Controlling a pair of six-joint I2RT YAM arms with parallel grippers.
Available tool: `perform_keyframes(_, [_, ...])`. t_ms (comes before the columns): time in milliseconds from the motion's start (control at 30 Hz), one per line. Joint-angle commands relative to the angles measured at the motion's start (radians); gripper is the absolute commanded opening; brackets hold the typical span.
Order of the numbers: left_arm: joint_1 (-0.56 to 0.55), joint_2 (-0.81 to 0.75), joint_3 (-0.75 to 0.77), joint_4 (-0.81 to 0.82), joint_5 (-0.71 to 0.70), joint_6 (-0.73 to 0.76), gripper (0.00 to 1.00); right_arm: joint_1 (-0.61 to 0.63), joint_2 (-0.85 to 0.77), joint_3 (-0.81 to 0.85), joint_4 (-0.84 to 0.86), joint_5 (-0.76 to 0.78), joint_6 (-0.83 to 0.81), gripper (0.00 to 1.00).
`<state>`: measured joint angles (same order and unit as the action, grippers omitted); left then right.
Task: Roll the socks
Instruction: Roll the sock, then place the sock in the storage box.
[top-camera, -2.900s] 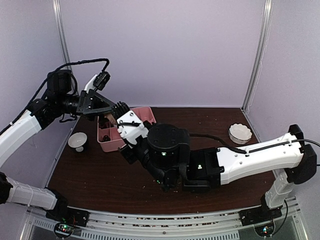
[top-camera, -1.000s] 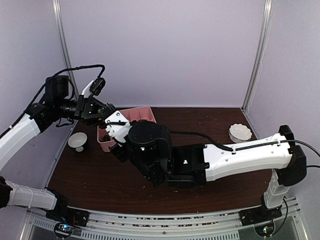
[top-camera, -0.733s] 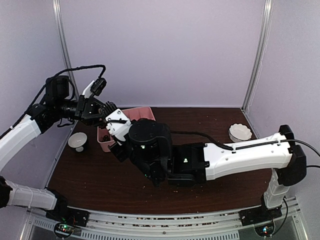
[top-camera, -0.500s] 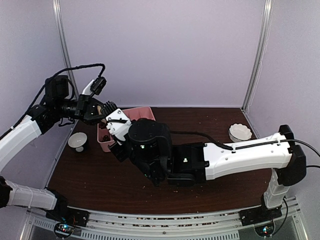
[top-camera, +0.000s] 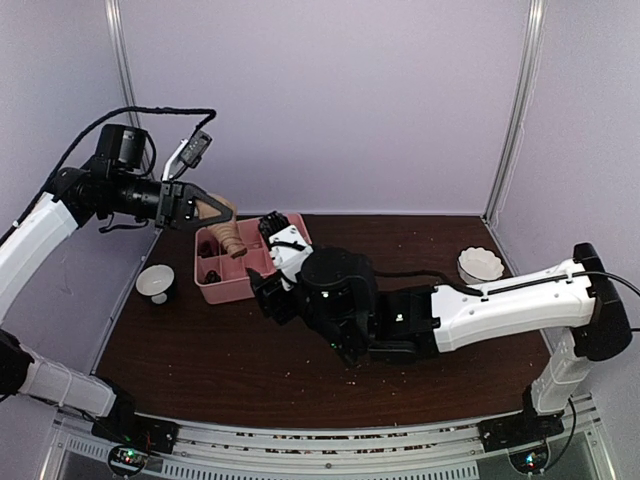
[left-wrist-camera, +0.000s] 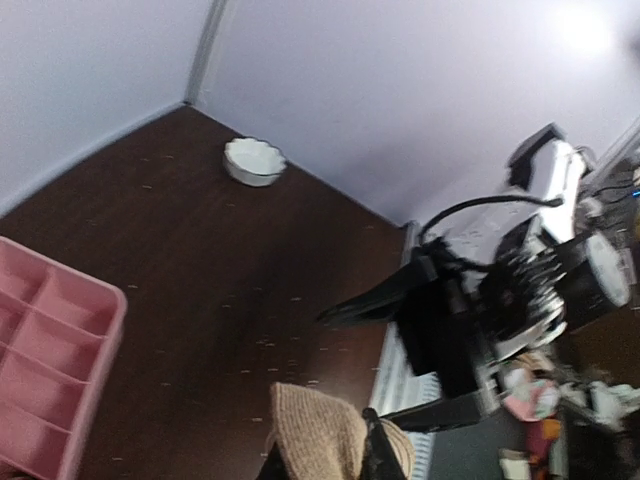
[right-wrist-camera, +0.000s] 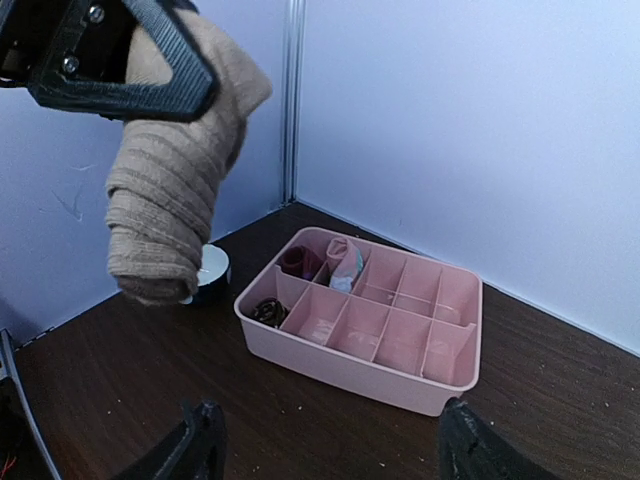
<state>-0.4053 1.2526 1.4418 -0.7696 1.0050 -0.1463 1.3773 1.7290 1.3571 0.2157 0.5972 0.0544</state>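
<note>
I will next tip my left gripper downward, lower the sock outward to the tray's front compartment (top-camera: 234, 271) beside the dark coiled item and release it there, as that compartment is empty.
My left gripper (top-camera: 205, 210) is shut on a rolled tan sock (top-camera: 226, 229), which hangs in the air above the left end of the pink tray (top-camera: 226, 291). The right wrist view shows the tan sock (right-wrist-camera: 165, 205) dangling from the black left gripper (right-wrist-camera: 130, 60). In the left wrist view the tan sock (left-wrist-camera: 320, 430) sits between the left gripper (left-wrist-camera: 322, 462) fingers. My right gripper (right-wrist-camera: 333, 445) is open and empty, high above the table at the right end of the tray (right-wrist-camera: 360, 375). A rolled pink, white and mint sock (right-wrist-camera: 345, 262) stands in a back compartment.
A dark red bundle (right-wrist-camera: 298, 262) and a dark coiled item (right-wrist-camera: 268, 312) occupy left compartments of the tray. A small white cup (top-camera: 156, 283) stands left of the tray. A white scalloped bowl (top-camera: 480, 266) sits at the far right. Walls close the back and sides.
My left gripper closed on the tan sock and carried it up and away from the right gripper. The right gripper opened, let go and drew back to the right.
</note>
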Motion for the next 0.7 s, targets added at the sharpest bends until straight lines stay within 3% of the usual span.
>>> perform_keyframes(0, [0.013, -0.017, -0.032, -0.041, -0.503, 0.345, 0.0, -0.008, -0.15, -0.117, 0.03, 0.056, 0.094, 0.73])
perform_keyframes(133, [0.013, -0.001, -0.14, 0.174, -0.745, 0.371, 0.0, -0.008, -0.235, -0.223, 0.003, 0.118, 0.168, 0.73])
perform_keyframes(267, [0.013, 0.113, -0.152, 0.25, -0.94, 0.35, 0.0, -0.008, -0.288, -0.288, -0.036, 0.157, 0.22, 0.71])
perform_keyframes(467, [0.014, 0.269, -0.194, 0.427, -1.021, 0.343, 0.0, -0.008, -0.326, -0.354, -0.028, 0.154, 0.245, 0.69])
perform_keyframes(667, [0.013, 0.425, -0.149, 0.498, -1.041, 0.355, 0.0, -0.008, -0.306, -0.33, -0.077, 0.14, 0.244, 0.69])
